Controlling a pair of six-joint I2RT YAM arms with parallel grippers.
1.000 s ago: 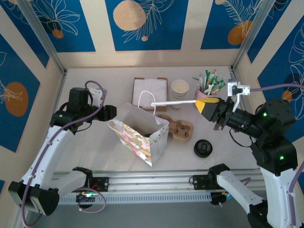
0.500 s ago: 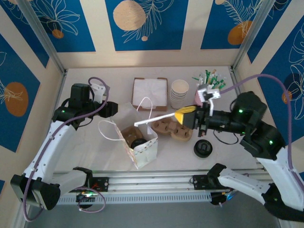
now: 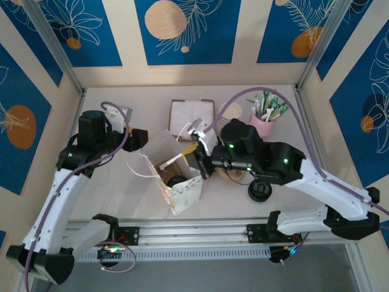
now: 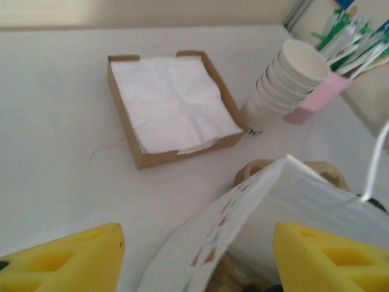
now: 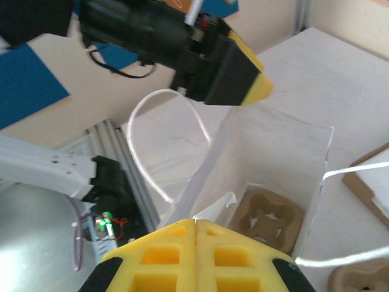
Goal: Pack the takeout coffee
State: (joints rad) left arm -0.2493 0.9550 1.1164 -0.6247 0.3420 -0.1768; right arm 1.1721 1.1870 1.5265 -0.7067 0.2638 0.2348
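Observation:
The bag's opening is clear, so next, my right gripper tilts down and lowers the thin white stick point(image 5: 226, 201) over the brown cup carrier point(image 5: 267, 220) to release it.
A white patterned paper bag point(image 3: 183, 193) stands open mid-table. Inside it lies a brown cup carrier point(image 5: 268, 221), and beside that a black lid point(image 3: 177, 181) that I take for the takeout coffee's; its cup is hidden. My right gripper point(image 3: 192, 150) hovers over the bag's mouth, shut on a thin white stick point(image 5: 226, 201) that points down into the bag. My left gripper point(image 4: 196, 260) is open at the bag's back-left rim. The bag wall point(image 4: 243, 225) passes between its yellow fingers without touching them.
A napkin box point(image 3: 191, 112) sits behind the bag, with a stack of lidless cups point(image 4: 285, 79) and a pink cup of stirrers point(image 3: 265, 120) to its right. A second carrier point(image 3: 236, 174) and a loose black lid point(image 3: 259, 190) lie right of the bag.
My right arm has swung left from beside the pink cup to above the bag, carrying the white stick. The bag shifted and stands more open. The left jaws have spread wider.

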